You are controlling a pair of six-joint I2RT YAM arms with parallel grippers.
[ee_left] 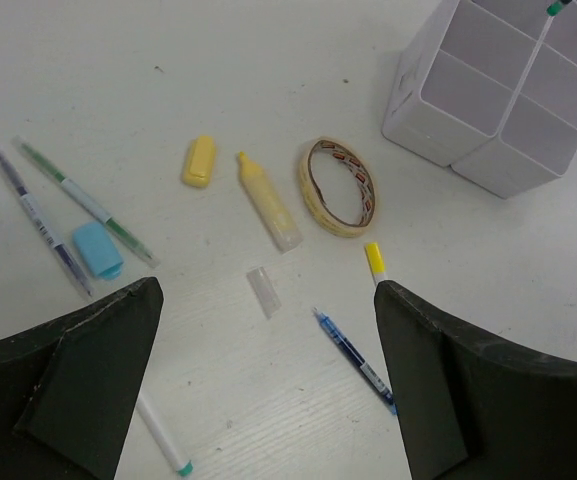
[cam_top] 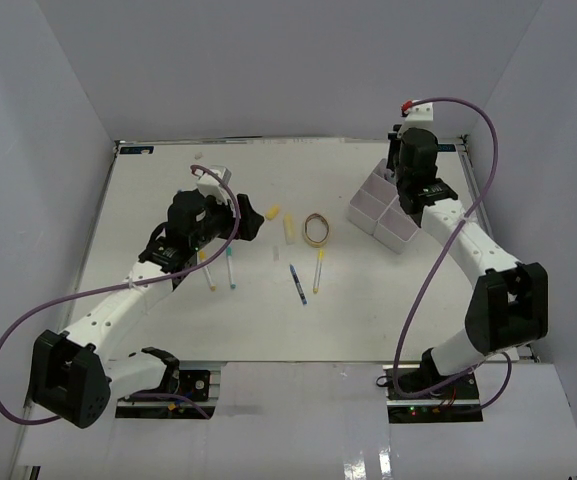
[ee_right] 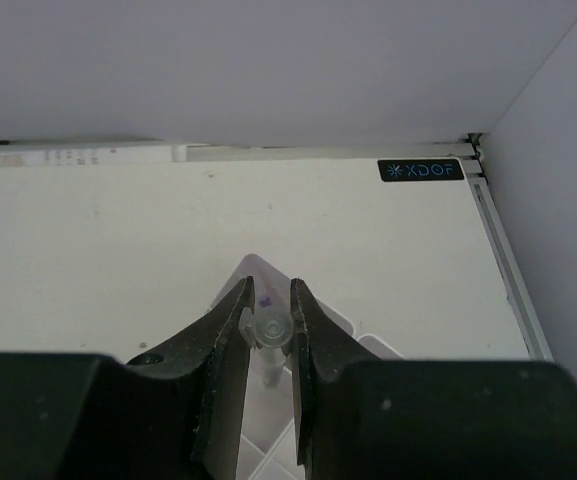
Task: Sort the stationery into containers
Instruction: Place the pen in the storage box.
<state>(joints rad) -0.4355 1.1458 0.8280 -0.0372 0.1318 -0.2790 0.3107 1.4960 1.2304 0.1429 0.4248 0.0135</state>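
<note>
My right gripper lowers the clear-capped pen (ee_right: 271,333) toward the container's far section (ee_right: 256,272) next, then opens.
Stationery lies loose on the table: a yellow block (ee_left: 199,161), a yellow highlighter (ee_left: 268,203), a tan tape ring (ee_left: 337,186), a yellow-capped pen (ee_left: 374,260), a blue pen (ee_left: 356,360), a clear cap (ee_left: 264,292), a blue block (ee_left: 98,249) and a green pen (ee_left: 86,201). My left gripper (ee_left: 268,300) hangs open above the clear cap, holding nothing. The white six-compartment container (cam_top: 380,212) stands at the right. My right gripper (ee_right: 268,325) is shut on a clear-capped pen (ee_right: 271,333), held upright over a compartment (ee_right: 256,272).
A dark blue pen (ee_left: 43,220) lies at the far left and a white teal-tipped pen (ee_left: 163,435) under my left finger. The green tip of the pen (ee_left: 558,6) in my right gripper is above the container (ee_left: 498,100). White walls enclose the table on three sides.
</note>
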